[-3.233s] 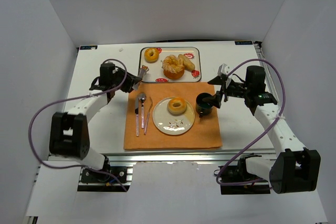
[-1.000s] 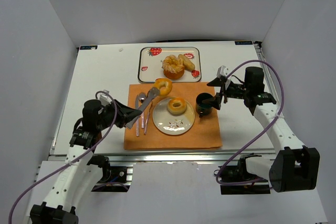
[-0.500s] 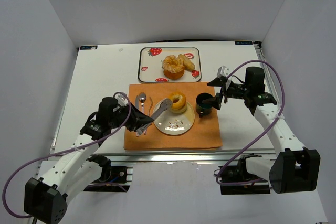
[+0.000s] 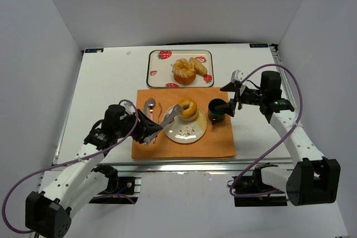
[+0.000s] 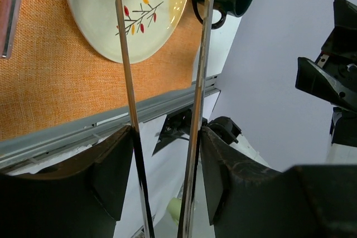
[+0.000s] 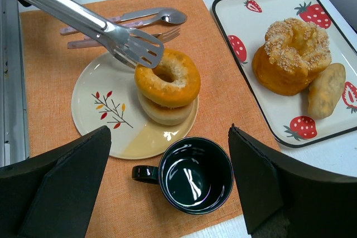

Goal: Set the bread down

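Observation:
My left gripper lifts next, draws the tongs off the top doughnut, over the fork and spoon point(image 4: 159, 107), and closes, since the top doughnut rests on the lower one.
Two ring doughnuts are stacked on the white plate point(image 4: 181, 133), the golden top one point(image 4: 187, 106) on a paler one. In the right wrist view the top doughnut point(image 6: 184, 85) rests on the lower one point(image 6: 162, 114) on the plate point(image 6: 106, 121). My left gripper point(image 4: 144, 127) is shut on metal tongs point(image 4: 167, 118). The slotted tong tips point(image 6: 136, 45) lie against the top doughnut's left edge; I cannot tell if they pinch it. In the left wrist view the tong arms point(image 5: 127, 82) run between my left gripper's point(image 5: 164, 135) fingers. My right gripper point(image 4: 231, 103) is open and empty.
A dark cup point(image 4: 216, 110) stands on the orange mat point(image 4: 184, 149) right of the plate, directly under my right gripper point(image 6: 169, 132). A spoon and fork point(image 6: 139, 18) lie left of the plate. The strawberry tray point(image 4: 159, 65) at the back holds pastries point(image 4: 183, 71).
My left arm carried a doughnut in the tongs from the tray to the plate and set it on the one there. Over the last half second almost nothing moved. The right arm stayed still.

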Tool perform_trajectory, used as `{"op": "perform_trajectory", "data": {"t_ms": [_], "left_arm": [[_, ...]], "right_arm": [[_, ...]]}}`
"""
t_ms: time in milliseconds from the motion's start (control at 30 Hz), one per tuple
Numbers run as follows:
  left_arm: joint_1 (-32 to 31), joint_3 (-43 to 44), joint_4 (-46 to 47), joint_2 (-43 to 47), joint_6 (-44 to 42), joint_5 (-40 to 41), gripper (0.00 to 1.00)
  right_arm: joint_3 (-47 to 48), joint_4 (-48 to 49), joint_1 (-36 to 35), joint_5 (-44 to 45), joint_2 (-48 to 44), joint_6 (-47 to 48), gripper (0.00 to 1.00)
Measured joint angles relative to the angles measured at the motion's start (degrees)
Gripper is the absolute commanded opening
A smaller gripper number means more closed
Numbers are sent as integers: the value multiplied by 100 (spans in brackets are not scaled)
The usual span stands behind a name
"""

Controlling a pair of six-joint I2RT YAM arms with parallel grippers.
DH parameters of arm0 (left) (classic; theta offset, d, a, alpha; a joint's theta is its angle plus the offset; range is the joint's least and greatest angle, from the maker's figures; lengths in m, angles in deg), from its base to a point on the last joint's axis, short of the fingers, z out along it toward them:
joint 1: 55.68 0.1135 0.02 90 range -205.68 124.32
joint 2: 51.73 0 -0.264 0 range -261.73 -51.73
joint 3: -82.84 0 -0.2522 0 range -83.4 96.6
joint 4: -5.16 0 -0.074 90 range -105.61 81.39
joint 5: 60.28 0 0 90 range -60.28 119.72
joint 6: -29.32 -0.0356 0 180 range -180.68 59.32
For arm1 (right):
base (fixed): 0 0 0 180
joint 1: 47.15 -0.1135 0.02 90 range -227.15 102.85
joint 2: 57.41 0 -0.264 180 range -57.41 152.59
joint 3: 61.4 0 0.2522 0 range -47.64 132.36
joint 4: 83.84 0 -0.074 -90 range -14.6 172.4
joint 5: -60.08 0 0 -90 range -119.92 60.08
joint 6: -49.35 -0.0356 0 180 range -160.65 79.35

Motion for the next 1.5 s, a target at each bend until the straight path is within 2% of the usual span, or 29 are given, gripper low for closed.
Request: {"op": "perform_trajectory", "data": {"t_ms": [500,700,833,1500], "left_arm": [[0,116,153,313,214,175,60],[0,118,258,330,273,192,49],[0,118,258,343,293,192,45],[0,254,146,490,295,212,47]], "right_arm": [[0,-2,0,-2,0,0,89],[0,-2,0,-2,0,4,89],[0,-2,0,-2,0,7,89],[0,-7,0,-4,0,20,89]]}}
